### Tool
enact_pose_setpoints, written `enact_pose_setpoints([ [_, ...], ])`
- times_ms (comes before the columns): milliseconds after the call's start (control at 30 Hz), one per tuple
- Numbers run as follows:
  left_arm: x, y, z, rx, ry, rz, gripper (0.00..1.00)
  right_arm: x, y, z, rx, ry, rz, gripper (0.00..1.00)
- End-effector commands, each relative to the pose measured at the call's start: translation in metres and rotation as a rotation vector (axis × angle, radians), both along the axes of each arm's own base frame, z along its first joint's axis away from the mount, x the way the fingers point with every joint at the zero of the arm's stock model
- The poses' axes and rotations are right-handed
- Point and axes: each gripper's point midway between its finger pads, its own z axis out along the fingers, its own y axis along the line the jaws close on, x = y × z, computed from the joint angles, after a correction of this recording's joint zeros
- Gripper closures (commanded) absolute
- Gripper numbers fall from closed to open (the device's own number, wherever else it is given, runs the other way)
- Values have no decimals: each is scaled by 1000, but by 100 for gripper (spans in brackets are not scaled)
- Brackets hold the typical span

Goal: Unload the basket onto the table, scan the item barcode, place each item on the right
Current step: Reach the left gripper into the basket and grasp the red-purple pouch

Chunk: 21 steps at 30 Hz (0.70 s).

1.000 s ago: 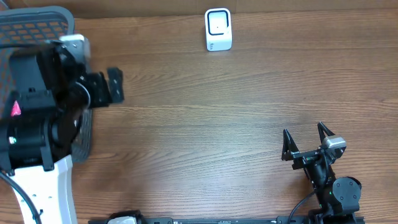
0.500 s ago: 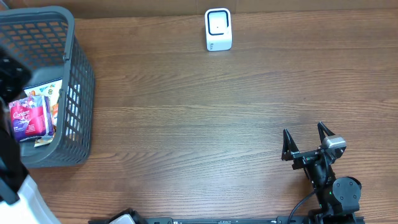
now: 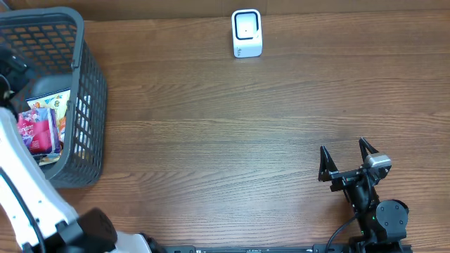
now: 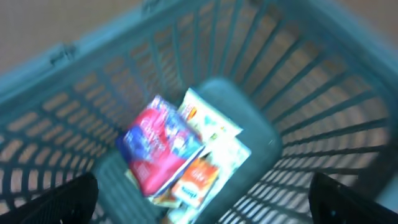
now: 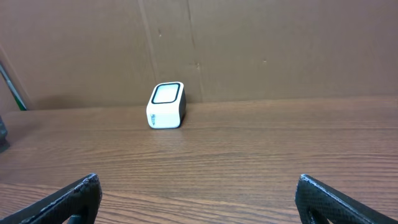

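The pink packet lies uppermost in the basket [image 3: 90,84] below my left gripper, so its open fingers go down next onto the packet's edge by the orange packet.
A grey mesh basket [image 3: 90,84] at the table's left holds the items: a pink packet [image 3: 39,130] lying on white and orange packets [image 3: 62,105]. The left wrist view looks down into the basket [image 4: 311,99], blurred, at the pink packet [image 4: 158,146] and an orange-and-white packet [image 4: 199,177]. My left gripper [image 4: 202,202] hangs open above them, holding nothing; overhead it shows only at the far left edge [image 3: 8,74]. The white barcode scanner [image 3: 247,33] stands at the back centre, also visible as a scanner [image 5: 166,106] in the right wrist view. My right gripper [image 3: 344,160] rests open and empty at the front right.
A brown cardboard wall [image 5: 261,50] rises behind the scanner. The left arm's white link [image 3: 31,190] runs along the front left beside the basket. Wooden tabletop [image 3: 225,140] lies between basket, scanner and right arm.
The left arm, which covered the basket a second ago, has swung left to the frame's edge, uncovering the basket and its packets. The right arm has not moved.
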Motion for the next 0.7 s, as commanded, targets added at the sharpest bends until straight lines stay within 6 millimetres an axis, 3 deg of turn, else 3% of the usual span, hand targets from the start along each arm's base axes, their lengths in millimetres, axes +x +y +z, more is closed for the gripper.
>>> enact_pose_setpoints([
  [0,-3,21,-41,-30,130,114,0,0,0,-2,-3,-4,-3,0],
  [267,7,25,-144,-179,429,39,0,0,0,-2,-3,-4,-3,0],
  [533,9,26,-202,-249,581,-5,2,0,0,-2,-3,-4,-3,0],
  [667,7,34,-215,-229,627,14,3,0,0,-2,-3,-4,-3,0],
])
